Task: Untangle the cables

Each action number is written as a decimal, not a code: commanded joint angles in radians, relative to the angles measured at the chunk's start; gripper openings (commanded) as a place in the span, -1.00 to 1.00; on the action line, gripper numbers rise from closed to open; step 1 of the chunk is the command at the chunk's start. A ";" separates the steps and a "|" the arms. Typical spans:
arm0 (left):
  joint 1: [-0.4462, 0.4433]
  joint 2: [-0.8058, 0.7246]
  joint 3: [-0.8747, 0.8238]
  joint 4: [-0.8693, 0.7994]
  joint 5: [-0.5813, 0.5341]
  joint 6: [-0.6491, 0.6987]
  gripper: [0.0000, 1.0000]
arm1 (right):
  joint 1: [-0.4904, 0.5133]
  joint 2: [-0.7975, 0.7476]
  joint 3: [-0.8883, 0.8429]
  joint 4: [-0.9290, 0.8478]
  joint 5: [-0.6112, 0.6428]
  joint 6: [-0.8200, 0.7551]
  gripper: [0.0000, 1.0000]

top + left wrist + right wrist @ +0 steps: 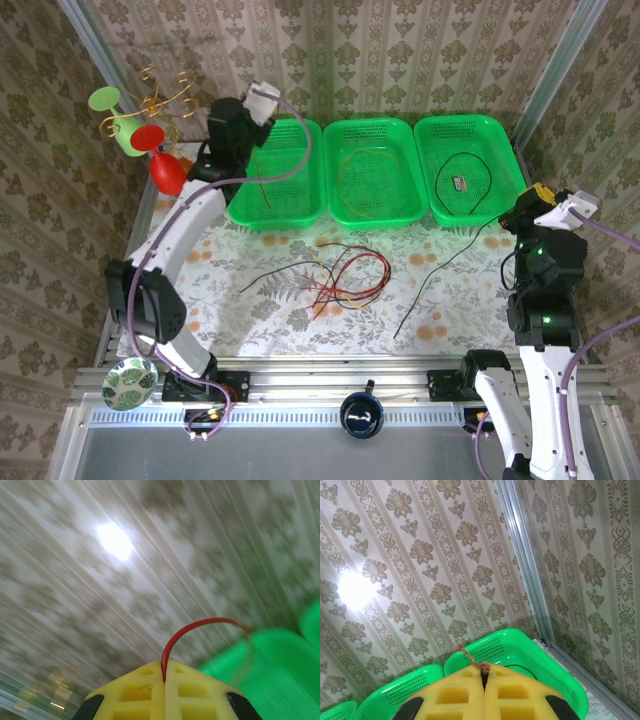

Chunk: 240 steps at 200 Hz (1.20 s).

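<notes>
The green basket lies below my left gripper's fingers, so I will move my left gripper down toward the bottom of the green basket point(282, 680) nearest the red cup and let go of the red cable point(200, 625).
A loose tangle of red, black and brown cables point(345, 275) lies mid-table. My left gripper point(240, 135) hovers over the left green basket point(300, 205); in the left wrist view its yellow jaws point(164, 672) are shut on a red cable point(200, 625) that arches out toward the basket. A thin reddish-brown strand point(262, 185) hangs into that basket. My right gripper point(535, 205) is raised at the right edge; its jaws point(483, 672) are shut on a black cable, whose frayed copper tip point(467, 655) pokes out. That black cable point(430, 275) trails down across the table.
The middle basket point(405, 205) holds a yellow cable point(365, 175); the right basket point(505, 140) holds a coiled black cable point(465, 185). Red and green cups on a gold stand point(140, 125) occupy the back left. A patterned bowl point(130, 383) and dark cup point(361, 413) sit on the near rail.
</notes>
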 commanded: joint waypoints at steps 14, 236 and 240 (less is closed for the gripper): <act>0.004 0.116 -0.022 -0.299 0.039 -0.257 -1.00 | -0.002 -0.005 0.039 -0.001 -0.020 0.004 -1.00; 0.045 -0.031 0.003 -0.492 0.304 -0.429 0.89 | 0.016 0.142 0.249 0.100 -0.092 0.052 -1.00; 0.042 -0.049 -0.015 -0.477 0.317 -0.436 0.89 | 0.018 0.154 0.259 0.111 -0.093 0.051 -1.00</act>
